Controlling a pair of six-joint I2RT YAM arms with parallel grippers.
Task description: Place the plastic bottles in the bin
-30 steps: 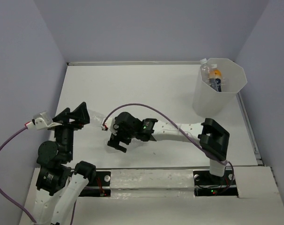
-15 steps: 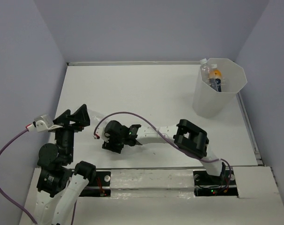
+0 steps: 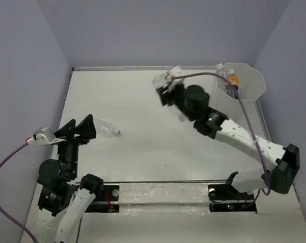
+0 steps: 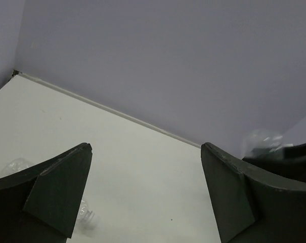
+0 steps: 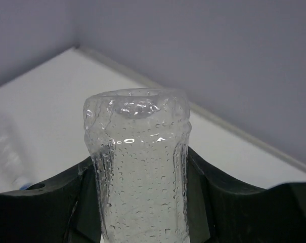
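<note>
The robot's right gripper needs to swing to the right in the top view until it is over the bin's opening (image 3: 249,82) and let go of the clear bottle there, since there is still room beside the orange-filled bottle.
My right gripper (image 5: 139,169) is shut on a clear crinkled plastic bottle (image 5: 137,152), which stands up between the black fingers (image 5: 51,202). Seen from above, that gripper (image 3: 165,87) hangs over the far middle of the table with the bottle (image 3: 160,80), left of the bin (image 3: 224,109). The bin is a tall translucent white container at the far right. It holds an orange-filled bottle (image 3: 233,79) and a clear white-capped one (image 3: 220,69). A second clear bottle (image 3: 104,128) lies on the table at the left, just beside my open, empty left gripper (image 3: 78,127). The left wrist view shows that gripper (image 4: 146,149) and the bottle's neck (image 4: 85,214).
Grey-violet walls (image 3: 163,30) close the white table (image 3: 142,152) on three sides. A purple cable (image 3: 246,119) runs along the right arm, another (image 3: 6,157) loops off the left wrist. The arm bases sit on the near ledge (image 3: 163,195).
The right gripper has shut and the arm has swung from the near left of the table, by the left gripper, up and across to the far side near the bin. The left arm has barely moved.
</note>
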